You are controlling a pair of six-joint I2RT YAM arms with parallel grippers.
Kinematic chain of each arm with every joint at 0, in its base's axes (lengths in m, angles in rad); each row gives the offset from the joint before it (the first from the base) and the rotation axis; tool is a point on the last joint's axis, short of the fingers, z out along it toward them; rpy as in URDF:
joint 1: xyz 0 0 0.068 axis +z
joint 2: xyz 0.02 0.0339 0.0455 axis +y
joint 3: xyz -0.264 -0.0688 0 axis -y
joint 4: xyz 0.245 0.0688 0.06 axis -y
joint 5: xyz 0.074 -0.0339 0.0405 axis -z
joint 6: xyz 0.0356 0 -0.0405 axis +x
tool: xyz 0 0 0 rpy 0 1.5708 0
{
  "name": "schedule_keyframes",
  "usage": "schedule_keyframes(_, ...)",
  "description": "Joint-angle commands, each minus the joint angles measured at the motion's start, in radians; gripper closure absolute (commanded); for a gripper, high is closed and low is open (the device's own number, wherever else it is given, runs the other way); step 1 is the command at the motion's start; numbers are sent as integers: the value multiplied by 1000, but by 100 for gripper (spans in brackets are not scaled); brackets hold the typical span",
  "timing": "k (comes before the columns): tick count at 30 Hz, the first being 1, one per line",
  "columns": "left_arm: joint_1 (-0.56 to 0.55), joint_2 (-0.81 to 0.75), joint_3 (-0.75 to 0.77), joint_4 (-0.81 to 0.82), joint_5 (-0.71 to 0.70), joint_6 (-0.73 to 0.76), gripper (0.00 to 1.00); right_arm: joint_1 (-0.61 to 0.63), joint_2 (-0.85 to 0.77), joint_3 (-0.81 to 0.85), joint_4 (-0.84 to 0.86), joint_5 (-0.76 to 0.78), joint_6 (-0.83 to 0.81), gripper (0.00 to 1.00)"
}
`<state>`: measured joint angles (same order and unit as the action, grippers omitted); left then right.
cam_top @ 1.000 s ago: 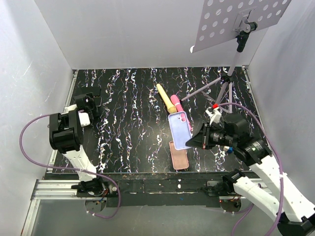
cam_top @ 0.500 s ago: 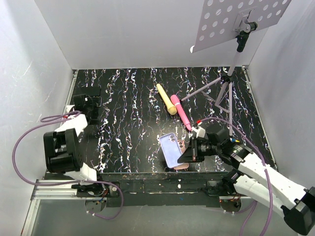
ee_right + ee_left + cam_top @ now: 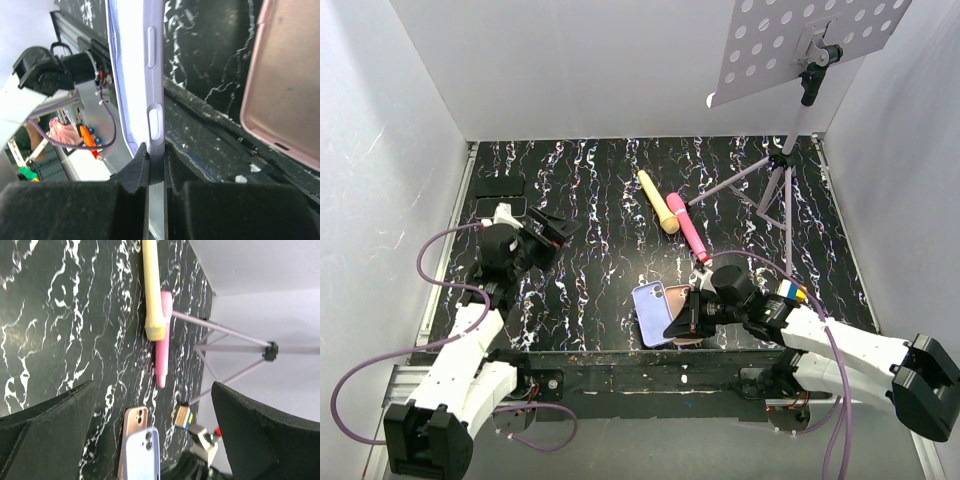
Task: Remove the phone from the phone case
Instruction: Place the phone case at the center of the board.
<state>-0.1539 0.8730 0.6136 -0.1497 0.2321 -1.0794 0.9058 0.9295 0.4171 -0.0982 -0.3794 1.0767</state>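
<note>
Next, my right gripper needs to lower the purple phone case onto the bare tabletop (image 3: 212,60) beside the pink phone case and release, since that spot lies below and the phone is already out.
My right gripper (image 3: 686,314) is shut on the purple phone (image 3: 653,312) case, whose hollow inside and camera holes face up. It holds the purple phone case by one long edge, lifted and tilted near the table's front edge. The wrist view shows the purple phone case's side slot and button cover running up from the gripper (image 3: 157,170). The salmon-pink phone case (image 3: 684,294) lies flat on the table just right of the purple phone case, partly hidden under the gripper. The pink phone case's smooth surface (image 3: 285,90) is apart from the purple phone case. My left gripper (image 3: 546,232) is open at mid-left and holds nothing. Its view looks across at the purple (image 3: 142,455) and pink phone cases.
A yellow stick (image 3: 658,201) and a pink marker-like stick (image 3: 687,227) lie behind the purple phone case. A tripod (image 3: 775,170) with a perforated plate stands at the back right. Two dark flat items (image 3: 500,197) lie at the far left. The metal frame rail (image 3: 620,378) runs along the front edge.
The right gripper carried the purple phone case left and toward the front edge, beside the pink phone case. The left arm swung out from the left wall toward the middle, its jaws staying wide open.
</note>
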Motion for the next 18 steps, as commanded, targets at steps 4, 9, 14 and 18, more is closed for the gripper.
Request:
schedule_keyframes(4,-4,-196,-31,-126,145,85,3,8,87,-41,179,99,74,99)
schedule_keyframes(9,-10,-223,3,-168,188,151,3,8,161,-12,185,122,68,99)
schedule_keyframes(14,-12,-244,21,-189,234,162,3,8,232,9,204,113,77,94)
schedule_keyframes(18,-12,-292,5,-189,227,147,3,8,272,14,222,97,80,88)
